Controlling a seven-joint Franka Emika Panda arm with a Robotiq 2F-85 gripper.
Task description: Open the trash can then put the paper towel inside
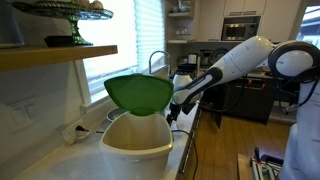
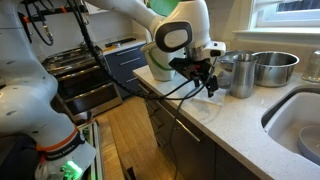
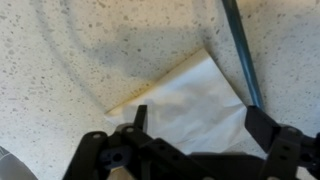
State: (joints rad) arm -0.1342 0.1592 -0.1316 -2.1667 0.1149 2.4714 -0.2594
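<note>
My gripper should go down to the counter next and close, because the paper towel's middle [image 2: 210, 97] [image 3: 196, 110] is below it, between its open fingers, and the towel lies flat.
The trash can [image 1: 137, 148] is a cream bin standing on the counter in an exterior view, its green lid [image 1: 140, 93] raised and the mouth showing. The paper towel [image 3: 190, 92] lies flat and white on the speckled counter in the wrist view. My gripper [image 3: 200, 125] hangs just above it, open, with one finger [image 3: 140, 118] at the towel's left edge and the other finger [image 3: 262, 125] at its right edge. Nothing is held. In both exterior views the gripper [image 1: 175, 108] [image 2: 205, 78] points down at the counter, right beside the trash can.
Two metal pots [image 2: 240, 75] [image 2: 272, 66] stand just behind the gripper, and a sink [image 2: 300, 125] lies beside them. A thin cable [image 3: 240, 50] runs across the counter next to the towel. The counter edge [image 2: 190, 125] drops off on the near side.
</note>
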